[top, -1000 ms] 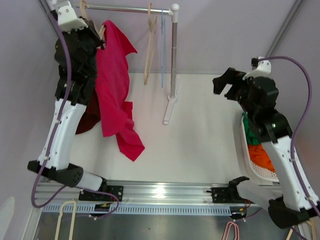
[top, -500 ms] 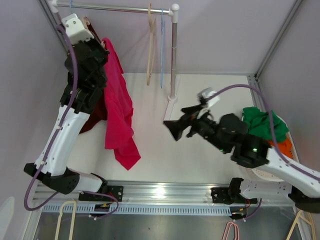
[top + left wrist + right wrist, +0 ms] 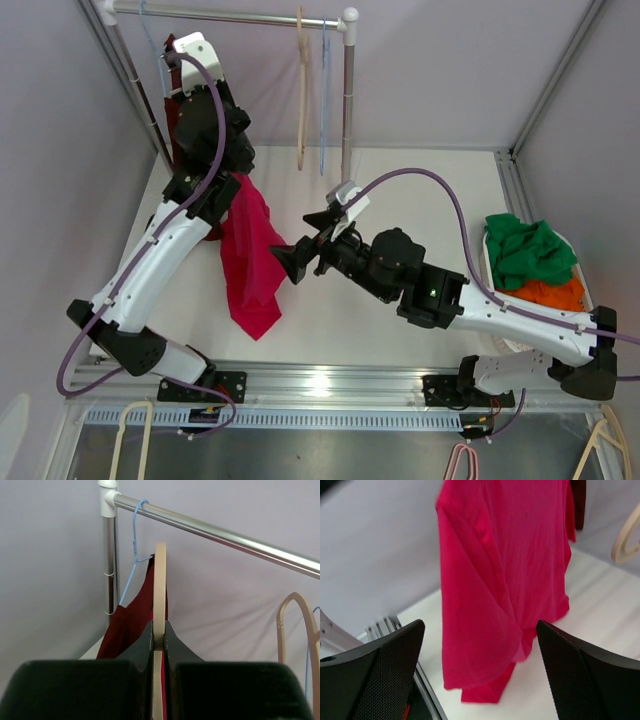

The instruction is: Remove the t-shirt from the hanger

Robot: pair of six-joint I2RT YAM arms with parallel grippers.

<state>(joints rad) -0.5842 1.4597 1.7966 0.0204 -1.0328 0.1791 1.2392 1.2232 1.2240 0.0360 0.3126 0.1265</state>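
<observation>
My right gripper has its fingers open, and next it needs to shift left in the top view onto the t-shirt's near fold (image 3: pixel 262 266) (image 3: pixel 480 626), which hangs beyond them.
The bright pink t-shirt (image 3: pixel 250 262) hangs on a pale wooden hanger (image 3: pixel 159 585), its hem near the table. My left gripper (image 3: pixel 159 631) is shut on the hanger's neck, holding it below and in front of the rail; in the top view the left gripper (image 3: pixel 198 83) sits above the shirt, and the hanger is hidden there. From the right, my right gripper (image 3: pixel 303 243) stands open beside the shirt's lower half. In the right wrist view the right gripper (image 3: pixel 480 630) frames the t-shirt (image 3: pixel 505 555) without touching it.
A dark red garment (image 3: pixel 131 625) hangs on a blue hanger (image 3: pixel 134 540) on the metal rail (image 3: pixel 250 17). An empty wooden hanger (image 3: pixel 301 90) and a thin blue one (image 3: pixel 323 90) hang by the rail's post (image 3: pixel 347 110). Green (image 3: pixel 527 250) and orange clothes (image 3: pixel 555 295) lie at the right.
My right arm has swung from the clothes pile at the right across to the t-shirt, jaws open throughout. My left arm has brought the hanger and shirt down and towards the middle.
</observation>
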